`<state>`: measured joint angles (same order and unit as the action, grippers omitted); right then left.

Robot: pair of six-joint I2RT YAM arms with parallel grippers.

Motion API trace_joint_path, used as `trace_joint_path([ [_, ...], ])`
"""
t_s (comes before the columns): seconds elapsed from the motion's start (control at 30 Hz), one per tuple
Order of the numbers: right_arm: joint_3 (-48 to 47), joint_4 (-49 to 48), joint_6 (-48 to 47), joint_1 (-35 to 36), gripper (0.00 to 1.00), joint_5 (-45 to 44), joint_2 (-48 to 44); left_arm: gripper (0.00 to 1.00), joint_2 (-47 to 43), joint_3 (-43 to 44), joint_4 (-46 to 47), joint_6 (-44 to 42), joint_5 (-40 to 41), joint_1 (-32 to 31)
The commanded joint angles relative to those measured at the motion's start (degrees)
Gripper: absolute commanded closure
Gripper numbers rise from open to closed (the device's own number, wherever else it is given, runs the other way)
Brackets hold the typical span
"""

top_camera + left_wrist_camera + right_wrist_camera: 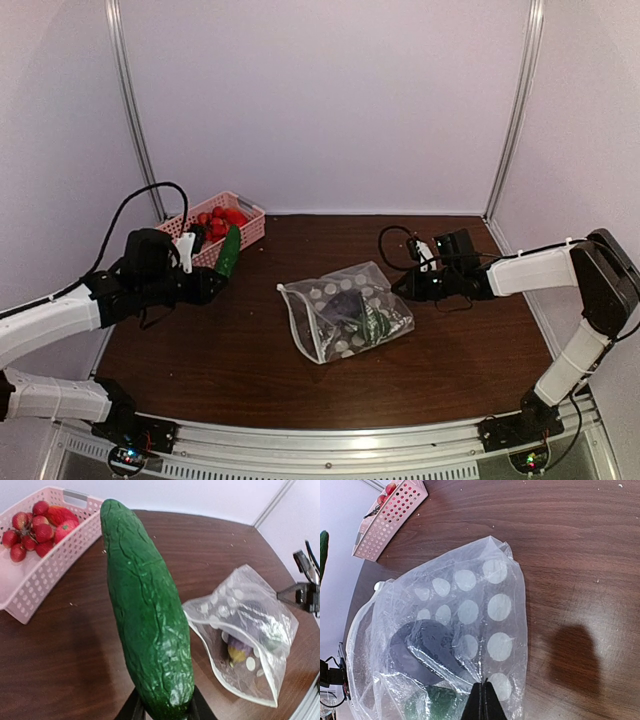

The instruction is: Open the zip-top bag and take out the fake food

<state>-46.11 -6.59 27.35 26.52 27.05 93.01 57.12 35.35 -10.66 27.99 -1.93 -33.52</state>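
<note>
The pink basket has room on its bare bottom beside the red pieces, so the left gripper needs to carry the cucumber [145, 615] outward over that bottom next and release it.
The zip-top bag [345, 312], clear with white dots, lies mid-table with its white zip edge open towards the left. A dark purple piece [420, 645] and a green piece [435, 705] are inside it. My right gripper [484, 700] is shut on a fold of the bag's plastic at its right end, and also shows in the top view [400, 289]. My left gripper [164, 707] is shut on a long green cucumber [145, 615] and holds it above the table beside the pink basket [250, 225]. The bag's open mouth [225, 680] lies to the right of the cucumber.
The pink lattice basket [45, 570] stands at the back left with red strawberry-like pieces [37, 532] in it. Metal frame posts and white walls close in the back and sides. Bare brown table [250, 350] lies in front of the bag.
</note>
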Motion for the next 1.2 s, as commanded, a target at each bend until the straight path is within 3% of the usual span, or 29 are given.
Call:
trace_joint_path([
  [0.0, 0.3, -1.3, 0.4, -0.5, 1.00, 0.5, -0.7, 0.92, 6.6, 8.3, 0.6, -1.7, -6.7, 9.6],
  [0.23, 0.3, -1.7, 0.7, -0.5, 1.00, 0.8, -0.8, 0.91, 19.2, 19.9, -1.0, -1.5, -14.3, 23.3],
  [0.43, 0.8, -2.4, 1.0, -0.5, 1.00, 0.9, -1.1, 0.91, 28.5, 26.5, -1.5, -0.4, -18.7, 29.4],
  [0.73, 0.9, -2.0, 0.8, -0.5, 1.00, 0.8, -1.5, 0.87, 37.0, 29.2, -0.3, 4.2, -18.6, 31.0],
  [1.17, 0.6, -1.8, 0.8, -0.5, 1.00, 0.6, -1.4, 0.80, 38.7, 28.5, -0.3, 9.2, -12.0, 32.5],
])
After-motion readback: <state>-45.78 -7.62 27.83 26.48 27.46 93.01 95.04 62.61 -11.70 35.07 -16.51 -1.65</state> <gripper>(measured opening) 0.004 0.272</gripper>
